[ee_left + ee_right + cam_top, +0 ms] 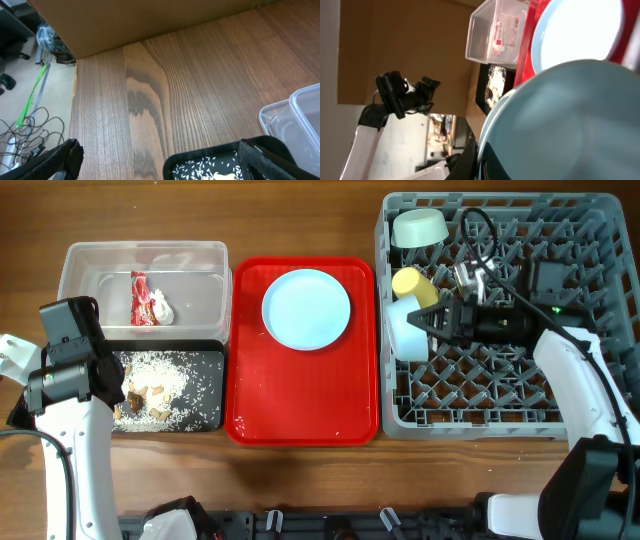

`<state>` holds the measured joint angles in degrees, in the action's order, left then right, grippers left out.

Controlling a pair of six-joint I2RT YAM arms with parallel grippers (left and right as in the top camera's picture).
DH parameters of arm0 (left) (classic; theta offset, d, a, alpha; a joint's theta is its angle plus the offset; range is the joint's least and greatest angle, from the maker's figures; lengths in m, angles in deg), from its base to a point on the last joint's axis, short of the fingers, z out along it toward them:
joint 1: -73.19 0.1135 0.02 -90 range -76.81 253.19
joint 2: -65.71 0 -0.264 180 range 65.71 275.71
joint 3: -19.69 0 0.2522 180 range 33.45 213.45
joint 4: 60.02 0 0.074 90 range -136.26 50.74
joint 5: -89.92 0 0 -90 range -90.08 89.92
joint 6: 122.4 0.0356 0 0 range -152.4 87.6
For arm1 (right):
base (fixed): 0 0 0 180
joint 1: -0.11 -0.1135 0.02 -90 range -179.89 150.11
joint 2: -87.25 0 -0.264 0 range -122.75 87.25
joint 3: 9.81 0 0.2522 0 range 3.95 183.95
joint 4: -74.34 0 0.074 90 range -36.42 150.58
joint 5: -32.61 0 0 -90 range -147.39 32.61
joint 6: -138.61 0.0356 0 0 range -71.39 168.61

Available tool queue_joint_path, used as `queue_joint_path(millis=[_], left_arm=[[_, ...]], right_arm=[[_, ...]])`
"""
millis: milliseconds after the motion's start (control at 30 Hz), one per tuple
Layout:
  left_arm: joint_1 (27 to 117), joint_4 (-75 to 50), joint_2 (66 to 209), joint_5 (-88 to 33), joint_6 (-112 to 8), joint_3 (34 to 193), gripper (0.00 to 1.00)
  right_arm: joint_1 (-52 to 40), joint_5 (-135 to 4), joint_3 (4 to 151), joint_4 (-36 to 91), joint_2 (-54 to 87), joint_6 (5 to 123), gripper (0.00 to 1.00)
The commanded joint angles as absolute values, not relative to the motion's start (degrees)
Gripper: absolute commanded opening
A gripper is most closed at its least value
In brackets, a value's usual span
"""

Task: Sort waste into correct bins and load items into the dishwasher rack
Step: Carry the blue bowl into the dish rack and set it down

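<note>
My right gripper should carry the pale blue bowl [404, 332] away from the red tray next and bring it down into free slots beside the yellow cup.
My right gripper [432, 320] is shut on the rim of the pale blue bowl [404, 332], held on its side at the left edge of the grey dishwasher rack [590, 395]. The bowl fills the right wrist view [570, 120], with a finger [487, 152] on its rim. The mint bowl [418, 227] and yellow cup [412, 284] sit in the rack. The light blue plate [306, 308] lies on the red tray. The clear tub [195, 280] holds the red wrapper [139, 296] and paper scrap [160, 307]. The black tub [205, 355] holds rice [165, 370]. My left gripper [162, 162] is open over the black tub's corner [200, 156]. Fork and spoon are out of view.
The flat red tray [300, 395] lies between the tubs and the rack. My left arm [70, 380] stands over the left end of the black tub. A cable [485, 240] loops over the rack. The table's left edge and floor cables [30, 125] show in the left wrist view.
</note>
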<state>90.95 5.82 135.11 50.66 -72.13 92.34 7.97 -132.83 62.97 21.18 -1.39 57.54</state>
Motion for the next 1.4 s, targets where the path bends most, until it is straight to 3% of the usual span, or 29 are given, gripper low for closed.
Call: queue_joint_path(millis=[0, 567, 833, 933, 1167, 1367], left_arm=[[91.3, 5.7, 135.0, 51.8, -72.0, 92.5, 1.0], [91.3, 5.7, 135.0, 51.8, -72.0, 92.5, 1.0], [91.3, 5.7, 135.0, 51.8, -72.0, 92.5, 1.0], [91.3, 5.7, 135.0, 51.8, -72.0, 92.5, 1.0], [91.3, 5.7, 135.0, 51.8, -72.0, 92.5, 1.0], [91.3, 5.7, 135.0, 51.8, -72.0, 92.5, 1.0]], right_arm=[[10.1, -135.5, 59.7, 23.5, -0.4, 56.6, 0.04], [19.8, -128.5, 55.9, 24.0, -0.4, 57.8, 0.06], [19.8, -126.0, 55.9, 24.9, -0.4, 59.4, 0.17], [19.8, -126.0, 55.9, 26.8, -0.4, 60.9, 0.25], [19.8, -125.6, 56.0, 29.5, -0.4, 61.7, 0.6], [19.8, -119.7, 56.1, 29.5, -0.4, 62.3, 0.81]])
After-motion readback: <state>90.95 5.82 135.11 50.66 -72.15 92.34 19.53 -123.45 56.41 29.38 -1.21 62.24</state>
